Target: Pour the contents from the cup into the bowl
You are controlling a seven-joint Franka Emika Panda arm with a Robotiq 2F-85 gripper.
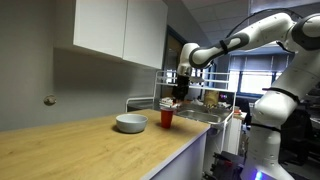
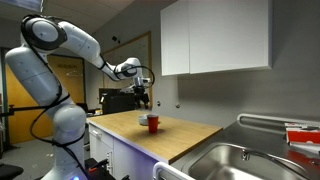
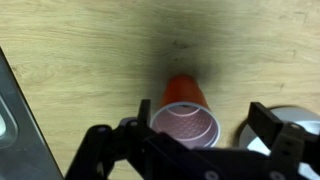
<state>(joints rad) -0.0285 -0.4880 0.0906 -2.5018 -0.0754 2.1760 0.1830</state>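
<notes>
The cup stands below my gripper. My gripper lowers its open fingers next astride the cup's rim edge away from the bowl, as the cup's hollow opening leaves room for one.
The red-orange cup stands upright on the wooden counter, next to the pale round bowl. The cup also shows in an exterior view. In the wrist view I look down into the cup; its white inside shows no clear contents. The bowl's rim is at the lower right. My gripper is open, just above the cup, with one finger on each side of its rim and not touching it. The gripper shows in both exterior views.
A steel sink is set in a steel unit next to the counter's end, and the unit's edge shows in the wrist view. A dish rack stands behind the cup. White wall cabinets hang above the counter.
</notes>
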